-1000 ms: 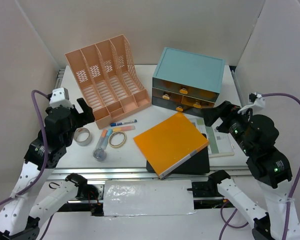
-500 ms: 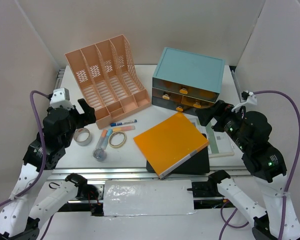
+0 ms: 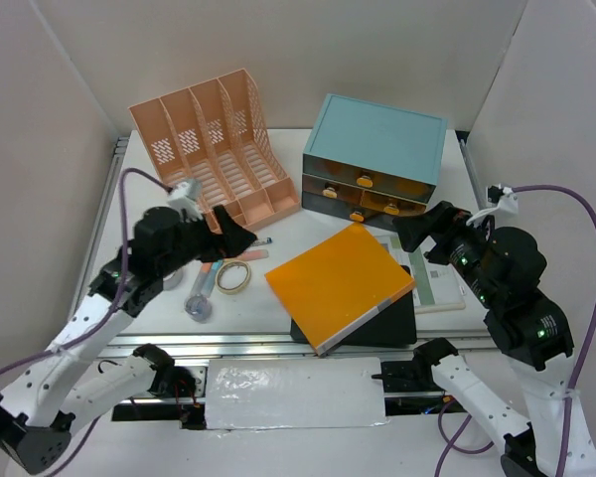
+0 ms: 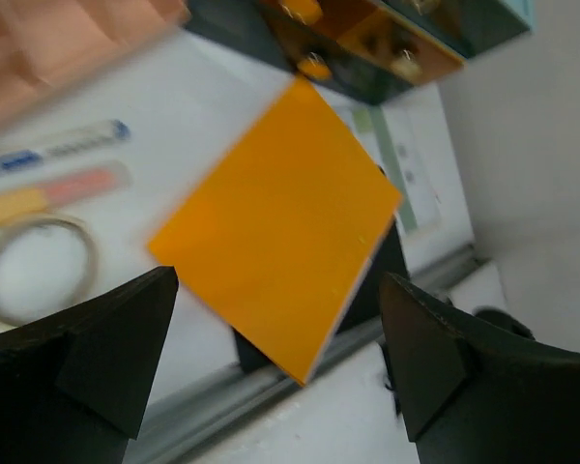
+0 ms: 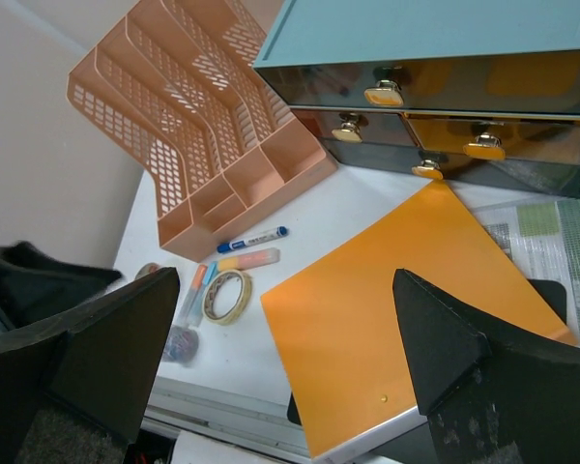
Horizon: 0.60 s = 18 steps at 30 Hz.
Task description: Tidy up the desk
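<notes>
My left gripper is going to move down next, toward the right in the top view, onto the orange book's edge by the tape roll, because it sticks out past the black object.
The desk (image 3: 290, 221) is a white tabletop with walls around it. An orange book (image 3: 340, 283) lies tilted on a black object (image 3: 399, 320) near the front rail. A blue marker (image 3: 246, 242), a pink-yellow highlighter (image 3: 242, 256), a cream tape roll (image 3: 232, 277) and an orange-blue pen (image 3: 210, 271) lie left of it. My left gripper (image 3: 236, 237) hovers open over these pens, pointing at the orange book (image 4: 280, 232). My right gripper (image 3: 417, 231) hangs open above the book's right corner, nothing between its fingers (image 5: 106, 338).
A pink slotted file organizer (image 3: 214, 149) stands at the back left and a teal drawer cabinet (image 3: 377, 149) at the back right. A green-white printed sheet (image 3: 439, 283) lies beside the book. A small bundle of clips (image 3: 199, 306) sits near the front rail (image 3: 248, 343).
My left arm has swung right from the desk's left edge to above the pens and tape. The right arm has barely shifted. Both grippers stay open.
</notes>
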{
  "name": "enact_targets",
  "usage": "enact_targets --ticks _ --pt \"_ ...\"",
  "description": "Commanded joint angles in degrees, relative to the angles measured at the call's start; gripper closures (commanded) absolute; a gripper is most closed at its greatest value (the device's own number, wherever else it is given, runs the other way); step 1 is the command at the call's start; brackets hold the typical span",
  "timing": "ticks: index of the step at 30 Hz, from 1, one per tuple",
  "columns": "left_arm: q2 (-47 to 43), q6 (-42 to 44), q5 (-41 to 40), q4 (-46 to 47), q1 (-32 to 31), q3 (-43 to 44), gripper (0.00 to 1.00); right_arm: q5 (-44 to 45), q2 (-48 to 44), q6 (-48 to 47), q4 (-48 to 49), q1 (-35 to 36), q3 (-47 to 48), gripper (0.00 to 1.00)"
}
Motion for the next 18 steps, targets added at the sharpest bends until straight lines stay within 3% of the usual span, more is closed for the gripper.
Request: enact_targets --ticks 1,5,8,12,18 --pt "4.25 -11.04 2.1 12.59 -15.66 -4.77 0.03 0.67 0.13 0.27 2.12 -0.08 0.6 0.0" --pt "12.86 -16.76 -7.24 11.81 -25.3 -3.8 0.0 -0.47 0.05 0.97 2.91 -0.08 -0.28 0.0" --pt "13.23 -20.9 -5.83 17.78 -25.49 -8.28 0.0 -1.0 -0.92 1.14 3.27 -0.08 -1.6 0.0" --pt "14.02 -27.14 -5.22 19.2 -25.75 -12.86 0.01 -0.73 -1.27 0.88 2.74 -0.08 -1.52 0.0" --pt "13.23 -34.27 -9.52 23.32 -28.57 -21.03 0.0 -2.58 -1.54 1.06 3.71 -0.08 -2.57 0.0"
